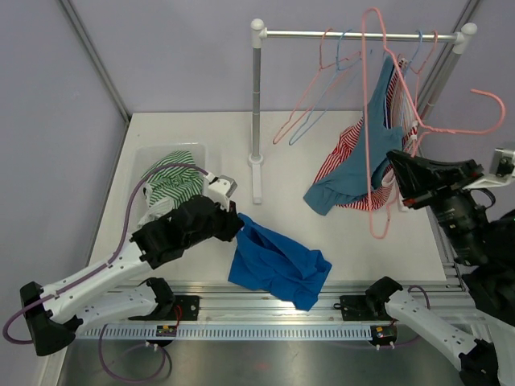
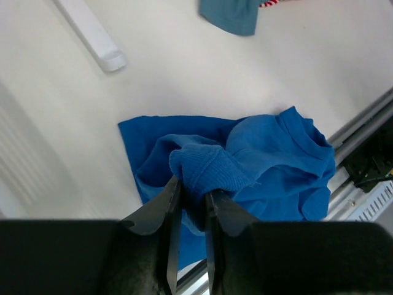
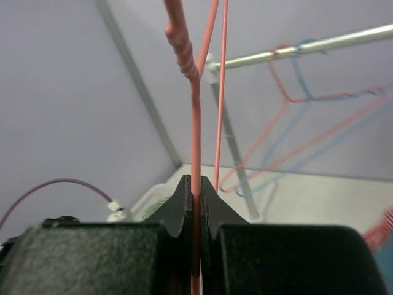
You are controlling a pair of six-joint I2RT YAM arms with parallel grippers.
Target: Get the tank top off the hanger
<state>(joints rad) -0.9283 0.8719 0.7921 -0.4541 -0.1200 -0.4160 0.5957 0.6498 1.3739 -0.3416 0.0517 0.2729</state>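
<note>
The robot's right gripper should next carry the pink hanger (image 1: 368,96) outward, hook it over the bar beside the empty hangers and let go of it, because the tank top is off it.
The blue tank top (image 1: 278,261) lies crumpled on the white table near its front edge, free of any hanger. My left gripper (image 1: 235,225) sits at its left side. In the left wrist view a raised fold of the tank top (image 2: 202,166) is pinched between the narrowly parted jaws of the left gripper (image 2: 191,184). My right gripper (image 1: 400,175) is up at the right, shut on a wire of the bare pink hanger (image 1: 368,96), which is tilted with its hook out to the right. The right wrist view shows the hanger wire (image 3: 194,123) clamped in the right gripper (image 3: 196,179).
A clothes rack with a post (image 1: 257,96) and a rail (image 1: 354,34) stands at the back, carrying empty pink and blue hangers (image 1: 322,88), a teal garment (image 1: 354,173) and a red-striped one (image 1: 338,153). A clear bin (image 1: 197,147) at the left holds a green-striped garment (image 1: 173,181).
</note>
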